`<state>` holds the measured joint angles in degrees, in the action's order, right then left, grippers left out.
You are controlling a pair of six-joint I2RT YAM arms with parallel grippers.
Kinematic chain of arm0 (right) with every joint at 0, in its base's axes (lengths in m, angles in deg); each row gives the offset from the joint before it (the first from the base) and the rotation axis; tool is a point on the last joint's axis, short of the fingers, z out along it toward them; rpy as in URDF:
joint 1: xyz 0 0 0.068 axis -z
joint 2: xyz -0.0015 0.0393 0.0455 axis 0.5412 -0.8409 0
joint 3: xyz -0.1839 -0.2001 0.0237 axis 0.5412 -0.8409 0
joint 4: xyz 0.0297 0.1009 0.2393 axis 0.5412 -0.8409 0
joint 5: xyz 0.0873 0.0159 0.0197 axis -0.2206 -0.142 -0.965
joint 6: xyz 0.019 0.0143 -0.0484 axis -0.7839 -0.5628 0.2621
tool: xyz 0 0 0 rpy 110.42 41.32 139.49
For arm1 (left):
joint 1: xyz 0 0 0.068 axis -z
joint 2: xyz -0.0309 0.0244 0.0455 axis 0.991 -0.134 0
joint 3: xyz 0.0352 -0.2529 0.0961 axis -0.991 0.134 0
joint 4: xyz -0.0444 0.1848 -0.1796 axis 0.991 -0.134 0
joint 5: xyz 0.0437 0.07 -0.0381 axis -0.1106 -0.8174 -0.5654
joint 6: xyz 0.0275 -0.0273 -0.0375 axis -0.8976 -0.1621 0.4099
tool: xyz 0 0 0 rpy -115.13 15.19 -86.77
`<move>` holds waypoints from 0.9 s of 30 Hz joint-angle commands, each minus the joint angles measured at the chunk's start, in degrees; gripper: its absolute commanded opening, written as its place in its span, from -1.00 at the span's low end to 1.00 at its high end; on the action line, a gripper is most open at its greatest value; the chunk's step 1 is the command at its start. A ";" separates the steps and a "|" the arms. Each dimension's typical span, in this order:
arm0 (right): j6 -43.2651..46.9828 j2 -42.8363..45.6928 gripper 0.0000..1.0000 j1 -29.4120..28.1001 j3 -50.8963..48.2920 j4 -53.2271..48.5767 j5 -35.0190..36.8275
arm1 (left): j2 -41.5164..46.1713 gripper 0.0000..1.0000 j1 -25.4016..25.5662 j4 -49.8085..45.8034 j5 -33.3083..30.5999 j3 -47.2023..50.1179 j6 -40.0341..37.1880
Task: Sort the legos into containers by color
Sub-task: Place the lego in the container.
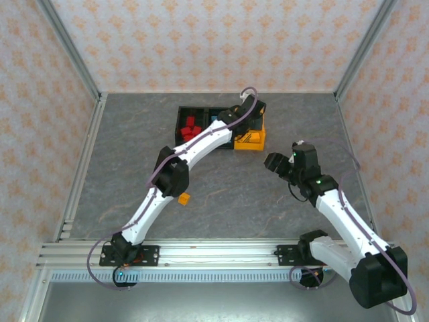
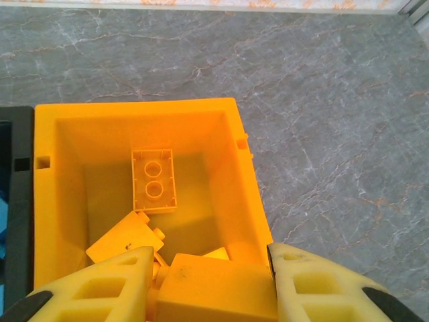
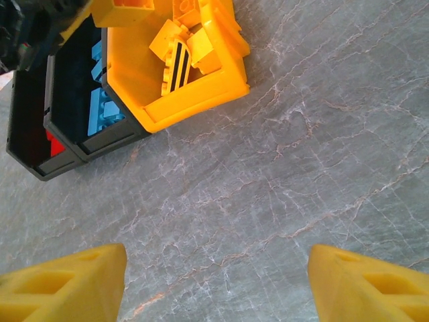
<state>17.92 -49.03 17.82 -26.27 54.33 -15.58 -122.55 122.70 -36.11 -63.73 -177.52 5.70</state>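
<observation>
The open inside of the orange-yellow bin is below my left gripper, so next I will lower it a little and release the yellow lego where others of its color lie.
The containers stand in a joined row at the back: a black bin (image 1: 191, 127) with red legos (image 1: 192, 126), a black bin (image 3: 80, 144) with blue legos (image 3: 104, 107), and an orange-yellow bin (image 2: 134, 111). Several yellow legos lie in the orange-yellow bin, one of them studs down (image 2: 154, 180). My left gripper (image 2: 209, 268) hangs over that bin (image 1: 255, 142), shut on a yellow lego (image 2: 214, 292). My right gripper (image 3: 216, 268) is open over bare table to the right of the bins (image 1: 273, 162). One orange lego (image 1: 185, 198) lies on the table beside the left arm.
The grey marbled table (image 1: 228, 194) is walled at the back and both sides by patterned panels. The left arm (image 1: 171, 171) stretches diagonally from its base to the bins. A metal rail (image 1: 201, 251) runs along the near edge.
</observation>
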 commanded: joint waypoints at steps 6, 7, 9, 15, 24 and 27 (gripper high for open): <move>-0.20 1.92 0.43 0.46 -0.31 -0.70 2.17 | -2.77 -0.31 -0.68 4.08 -1.83 -2.21 -1.81; -0.16 1.92 0.43 0.45 -0.34 -0.79 2.30 | -3.01 -0.30 -0.78 4.53 -1.83 -2.22 -1.85; -0.16 1.90 0.43 0.44 -0.34 -0.96 2.40 | -3.47 -0.28 -0.94 5.37 -1.91 -2.29 -1.82; -0.23 2.25 0.43 0.45 0.04 -1.33 2.55 | -4.32 -0.10 -1.64 6.94 -1.63 -2.77 -1.73; -0.67 2.08 0.44 0.54 -0.07 -0.25 1.38 | -0.75 0.25 -1.30 6.23 -0.43 -2.67 -2.49; 0.21 1.99 0.44 0.47 0.14 0.51 -0.21 | 3.51 0.29 -0.83 5.27 0.46 0.26 -2.66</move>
<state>17.75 -47.64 17.82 -26.27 53.79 -15.10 -125.56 121.30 -30.12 -63.67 -178.18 3.82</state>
